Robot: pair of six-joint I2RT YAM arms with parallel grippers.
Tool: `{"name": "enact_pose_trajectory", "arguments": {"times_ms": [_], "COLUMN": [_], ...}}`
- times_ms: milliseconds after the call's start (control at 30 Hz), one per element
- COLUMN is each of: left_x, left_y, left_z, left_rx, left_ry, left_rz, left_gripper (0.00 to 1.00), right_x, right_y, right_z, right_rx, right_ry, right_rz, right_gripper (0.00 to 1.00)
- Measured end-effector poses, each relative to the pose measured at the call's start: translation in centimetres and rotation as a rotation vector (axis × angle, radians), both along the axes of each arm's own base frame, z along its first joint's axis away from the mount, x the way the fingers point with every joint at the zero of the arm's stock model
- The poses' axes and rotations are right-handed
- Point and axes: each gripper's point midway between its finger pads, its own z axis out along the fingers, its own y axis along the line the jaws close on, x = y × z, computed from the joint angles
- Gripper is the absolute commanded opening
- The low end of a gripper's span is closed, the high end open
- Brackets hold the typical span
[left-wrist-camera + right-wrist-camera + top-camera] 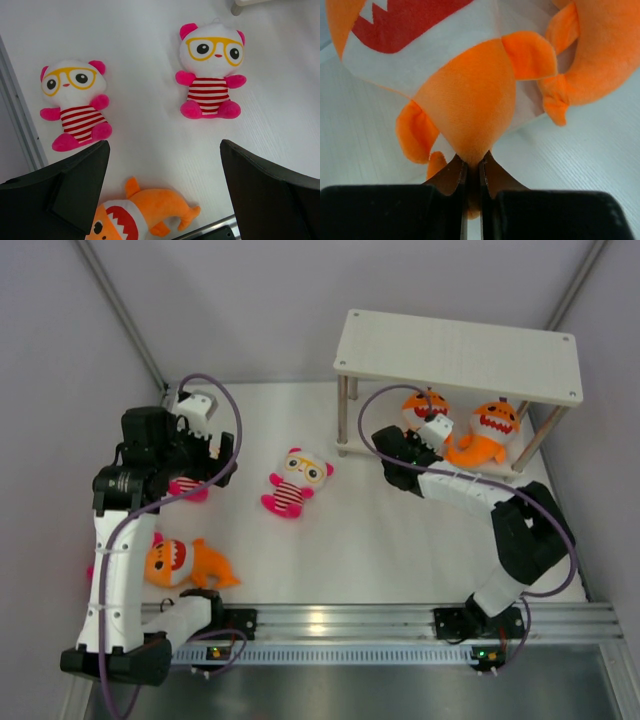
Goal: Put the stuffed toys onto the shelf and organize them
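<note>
The robot's right gripper needs to push away from the robot's base first and then open around the shark's tail, to get deeper under the shelf's top board.
The shelf stands at the back right. Two orange sharks sit under its top board. My right gripper is shut on the tail of the left shark; in the right wrist view the gripper pinches that shark, with the second shark beside it. My left gripper is open and empty above the table's left side. Below it lie a doll, a second doll and a third shark. That shark lies at the front left.
The middle doll lies left of the shelf's front leg. The other doll is partly hidden under my left arm. A metal rail runs along the near edge. Grey walls close in on both sides.
</note>
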Motion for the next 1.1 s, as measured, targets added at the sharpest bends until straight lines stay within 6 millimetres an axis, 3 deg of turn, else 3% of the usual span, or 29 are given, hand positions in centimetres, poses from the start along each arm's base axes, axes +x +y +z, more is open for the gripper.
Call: {"name": "enact_pose_trajectory", "arguments": {"times_ms": [200, 433, 533, 567, 667, 900, 1100], "left_x": [-0.1, -0.1, -0.1, -0.1, -0.1, -0.1, -0.3], "left_y": [0.1, 0.2, 0.2, 0.2, 0.2, 0.2, 0.2], "left_z": [-0.3, -0.3, -0.3, -0.3, -0.3, -0.3, -0.1], "left_rx": [0.005, 0.008, 0.01, 0.01, 0.01, 0.01, 0.01], "left_ry": [0.004, 0.003, 0.003, 0.003, 0.003, 0.003, -0.006], "left_rz": [0.001, 0.004, 0.007, 0.007, 0.007, 0.007, 0.006], "left_gripper": [0.98, 0.98, 0.98, 0.98, 0.98, 0.98, 0.98], "right_x": [3.0, 3.7, 3.9, 4.0, 4.2, 4.3, 4.2], "right_y": [-0.8, -2.0, -2.6, -2.7, -2.6, -2.3, -2.3], "right_z": [-0.2, -1.7, -1.9, -1.9, -2.0, -2.1, -2.1], "right_rx": [-0.028, -0.031, -0.028, -0.027, -0.02, -0.005, -0.008], "right_ry": [0.015, 0.052, 0.058, 0.061, 0.062, 0.065, 0.062], "right_rz": [-0.013, -0.032, -0.043, -0.045, -0.043, -0.027, -0.019], "right_gripper": [0.0, 0.05, 0.11, 0.21, 0.35, 0.45, 0.6]}}
